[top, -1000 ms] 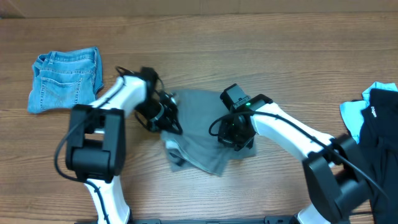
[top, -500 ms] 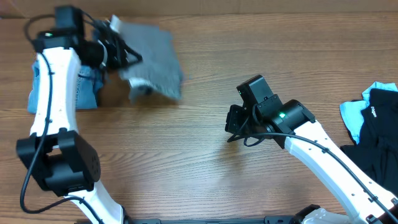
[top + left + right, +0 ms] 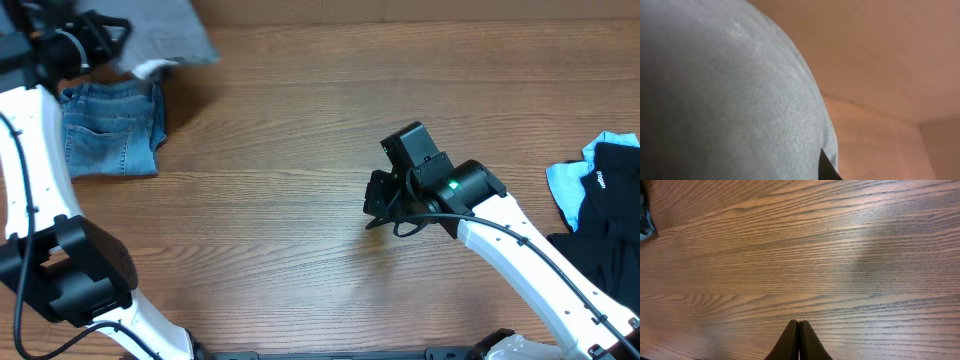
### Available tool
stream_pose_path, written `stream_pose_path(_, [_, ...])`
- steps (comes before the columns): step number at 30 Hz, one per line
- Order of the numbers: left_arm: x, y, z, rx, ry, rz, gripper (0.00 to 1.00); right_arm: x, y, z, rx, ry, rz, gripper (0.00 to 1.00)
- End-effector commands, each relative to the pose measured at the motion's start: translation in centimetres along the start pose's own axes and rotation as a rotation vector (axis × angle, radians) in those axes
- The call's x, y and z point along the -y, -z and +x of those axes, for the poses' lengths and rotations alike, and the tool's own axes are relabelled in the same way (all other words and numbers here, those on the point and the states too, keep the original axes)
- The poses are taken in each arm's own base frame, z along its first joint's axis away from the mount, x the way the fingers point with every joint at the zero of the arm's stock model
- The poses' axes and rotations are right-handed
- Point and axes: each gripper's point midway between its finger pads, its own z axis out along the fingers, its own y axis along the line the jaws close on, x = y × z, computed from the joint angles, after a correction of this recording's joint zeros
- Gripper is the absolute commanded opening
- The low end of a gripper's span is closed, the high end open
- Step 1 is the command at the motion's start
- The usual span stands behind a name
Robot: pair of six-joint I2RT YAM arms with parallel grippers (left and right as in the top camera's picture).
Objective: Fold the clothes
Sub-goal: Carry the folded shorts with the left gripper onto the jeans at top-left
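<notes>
My left gripper lowers backward over the folded blue denim shorts (image 3: 113, 135) next and releases the hanging grey shorts there.
The grey shorts (image 3: 165, 32) hang bunched at the far left top of the overhead view, carried above the blue denim shorts. My left gripper (image 3: 100, 38) is shut on the grey shorts' left edge. In the left wrist view the grey fabric (image 3: 725, 95) fills most of the frame and hides the jaws except one dark fingertip. My right gripper (image 3: 378, 200) is shut and empty, over bare wood at the table's middle. In the right wrist view its fingertips (image 3: 798, 330) are pressed together above the wood.
Folded blue denim shorts (image 3: 110, 130) lie at the left. Black (image 3: 605, 220) and light-blue (image 3: 570, 190) garments lie at the right edge. A dark scrap of cloth (image 3: 645, 222) shows at the right wrist view's left edge.
My left gripper lifted the grey shorts off the table's middle and carried them far up and left, past the denim shorts. My right gripper stayed shut and rose.
</notes>
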Motion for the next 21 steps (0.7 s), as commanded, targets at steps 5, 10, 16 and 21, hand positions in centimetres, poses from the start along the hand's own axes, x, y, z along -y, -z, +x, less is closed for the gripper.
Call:
stream_pose_path(5, [-1.9,2.1,-2.7,0.094,0.056,-0.084,0.04,-0.5,0.7,-0.7,0.030,0.009,-0.012,0.04])
stream_pose_path(10, [-4.2,0.6,-1.9,0.067,0.085,-0.120,0.04,-0.4,0.7,-0.6,0.024,0.004,-0.008,0.04])
stream_pose_path(16, [-7.0,-1.7,0.8,-0.030,0.158,-0.124,0.04,0.0,0.7,-0.2,0.008,-0.001,0.008,0.04])
stream_pose_path(21, [-10.8,0.0,2.7,-0.078,0.238,-0.264,0.04,0.4,0.7,0.2,-0.007,-0.004,0.023,0.04])
